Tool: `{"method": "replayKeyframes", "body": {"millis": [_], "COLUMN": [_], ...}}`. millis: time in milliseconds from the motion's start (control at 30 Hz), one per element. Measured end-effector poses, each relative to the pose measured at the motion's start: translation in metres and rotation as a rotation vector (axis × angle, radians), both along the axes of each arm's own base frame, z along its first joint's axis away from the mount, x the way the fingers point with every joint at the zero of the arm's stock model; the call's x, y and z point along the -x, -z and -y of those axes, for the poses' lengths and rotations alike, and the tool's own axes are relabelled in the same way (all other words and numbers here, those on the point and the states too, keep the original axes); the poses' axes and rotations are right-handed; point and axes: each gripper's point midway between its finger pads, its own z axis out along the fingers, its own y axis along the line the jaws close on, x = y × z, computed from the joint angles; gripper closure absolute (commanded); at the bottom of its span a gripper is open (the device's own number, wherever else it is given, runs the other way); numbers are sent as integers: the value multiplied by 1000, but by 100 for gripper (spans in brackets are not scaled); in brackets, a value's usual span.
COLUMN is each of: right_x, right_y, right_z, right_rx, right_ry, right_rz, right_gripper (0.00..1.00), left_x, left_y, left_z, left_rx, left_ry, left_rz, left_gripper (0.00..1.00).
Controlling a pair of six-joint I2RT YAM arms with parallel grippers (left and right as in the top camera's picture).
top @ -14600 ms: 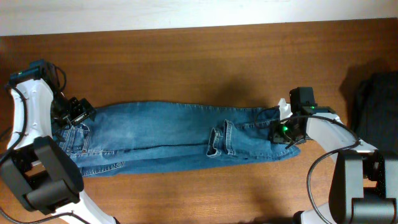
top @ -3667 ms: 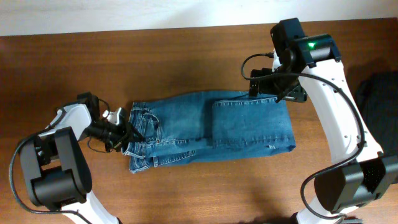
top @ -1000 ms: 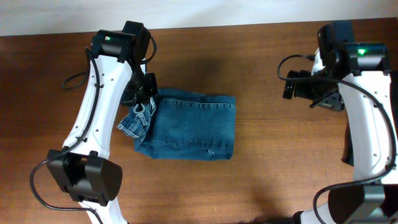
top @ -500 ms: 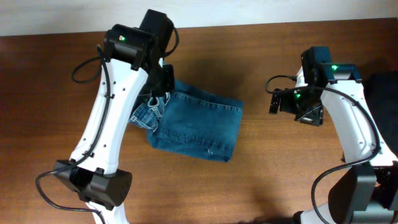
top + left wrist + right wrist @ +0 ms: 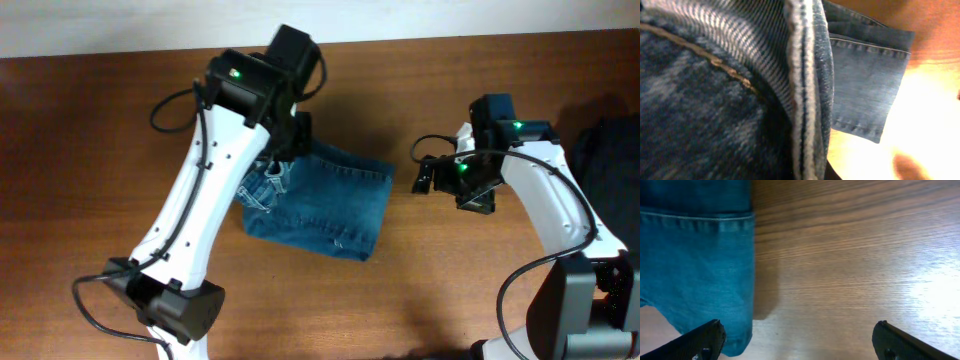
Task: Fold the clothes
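I will next move my left gripper toward the right in the overhead view and let go of the jeans' waistband edge over the flat hem end, because the hem end lies uncovered.
The clothes are blue denim jeans, folded into a thick packet at mid-table. My left gripper is shut on the bunched waistband edge at the packet's upper left and holds it lifted. Denim with a pale seam fills the left wrist view and hides the fingers; a folded hem lies on the wood beyond. My right gripper hangs open just right of the packet, nothing between its fingers. In the right wrist view the jeans' edge sits by the left fingertip, with bare wood under the right gripper.
A dark bundle of cloth lies at the table's right edge, behind my right arm. The brown wooden table runs to a pale wall at the back. My long left arm crosses over the table's left half.
My left gripper has carried the held waistband further right and up, over the folded packet. My right gripper has opened and risen clear of the jeans.
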Motion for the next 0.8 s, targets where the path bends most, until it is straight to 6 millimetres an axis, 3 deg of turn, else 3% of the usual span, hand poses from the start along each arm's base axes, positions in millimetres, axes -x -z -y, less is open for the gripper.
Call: {"method": "replayKeyframes", "body": {"millis": [167,200,533,667,800], "right_x": [-2,-2,-10,-11,-11], "right_y": [-1,-1,-2,-2,-2], "right_z": [-17,-18,-18,-18,-18], "right_rx": [-9,-9,-11,-12,-12], "right_ry": [-37,-38,-31,-18,-17], "right_rz": [16,17,47,48,48], "right_gripper": [1,1,1,1,1], "left_x": [9,9,15,26,28], "left_y": [1,3,59,75,85], "left_z": [22,25,62,88,103], "left_rx": [5,3,-73,-87,-88], "left_ry": [39,43,123,183,212], "left_rz": [5,1,-117,-130,-128], "left_gripper": [99,95,94,93,82]}}
